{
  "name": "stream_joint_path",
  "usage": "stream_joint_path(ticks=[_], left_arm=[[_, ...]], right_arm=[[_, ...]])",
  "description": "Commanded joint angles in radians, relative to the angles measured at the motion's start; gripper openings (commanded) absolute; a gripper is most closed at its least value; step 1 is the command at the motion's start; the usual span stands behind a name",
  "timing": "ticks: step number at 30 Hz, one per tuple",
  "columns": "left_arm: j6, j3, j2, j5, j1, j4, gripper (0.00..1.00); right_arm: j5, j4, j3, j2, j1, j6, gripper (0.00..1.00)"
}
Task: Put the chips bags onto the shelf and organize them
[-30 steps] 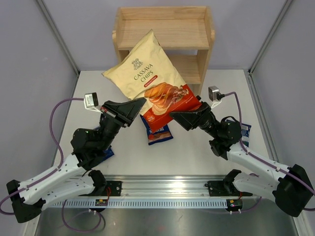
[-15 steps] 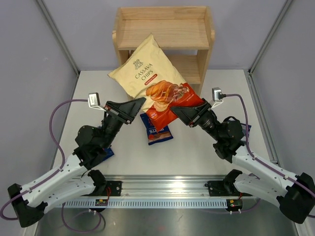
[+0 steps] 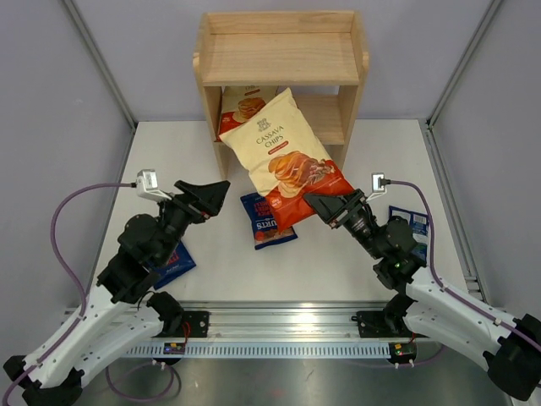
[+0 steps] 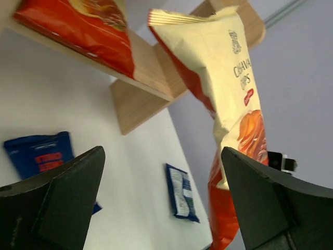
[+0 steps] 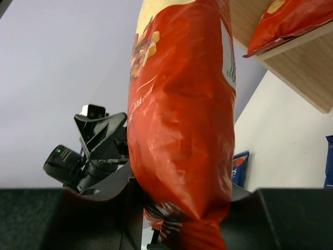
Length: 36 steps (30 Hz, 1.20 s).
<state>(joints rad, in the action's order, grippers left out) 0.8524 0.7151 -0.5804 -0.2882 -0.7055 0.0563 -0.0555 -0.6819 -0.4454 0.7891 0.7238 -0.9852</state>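
Observation:
My right gripper should next carry the bag outward into the gap and let go of it, because the bare part of the shelf's lower level is outward of my right gripper.
A large cream-and-orange Cassava chips bag hangs tilted in front of the wooden shelf, its top near the lower tier. My right gripper is shut on its orange bottom corner. My left gripper stands open to the bag's left, apart from it, with nothing between its fingers. A second Cassava bag lies on the lower tier at the left. A dark blue bag lies on the table under the held bag. Another blue bag lies beside the left arm, and a third behind the right arm.
The shelf's side panels bound both tiers, and its upper tier holds nothing. Grey walls close in the table on the left, right and back. The arms' base rail runs along the near edge.
My left gripper has opened, let go of the Cassava bag and drawn back to the left. The right gripper has closed on the bag, which has swung toward the shelf's lower tier.

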Motion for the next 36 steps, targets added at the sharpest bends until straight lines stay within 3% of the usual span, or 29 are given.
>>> stream_joint_path(ticks=[1, 7, 10, 13, 22, 36], left_arm=[[-0.143, 0.095, 0.048, -0.111, 0.006, 0.203, 0.99], [-0.323, 0.204, 0.073, -0.155, 0.006, 0.471, 0.99], [-0.367, 0.228, 0.089, -0.170, 0.006, 0.543, 0.99], [-0.410, 0.230, 0.116, -0.177, 0.006, 0.580, 0.99], [-0.529, 0.141, 0.201, -0.102, 0.006, 0.557, 0.99], [-0.561, 0.113, 0.234, -0.028, 0.005, 0.557, 0.99]], right_arm=[[0.097, -0.071, -0.001, -0.024, 0.005, -0.076, 0.13], [0.175, -0.070, 0.001, 0.016, -0.001, -0.115, 0.10], [0.197, -0.137, 0.007, 0.042, -0.004, -0.139, 0.10], [0.235, -0.096, -0.024, 0.064, -0.014, -0.164, 0.10], [0.296, -0.136, -0.133, 0.220, -0.148, -0.270, 0.08], [0.405, -0.162, -0.452, 0.653, -0.242, -0.267, 0.08]])
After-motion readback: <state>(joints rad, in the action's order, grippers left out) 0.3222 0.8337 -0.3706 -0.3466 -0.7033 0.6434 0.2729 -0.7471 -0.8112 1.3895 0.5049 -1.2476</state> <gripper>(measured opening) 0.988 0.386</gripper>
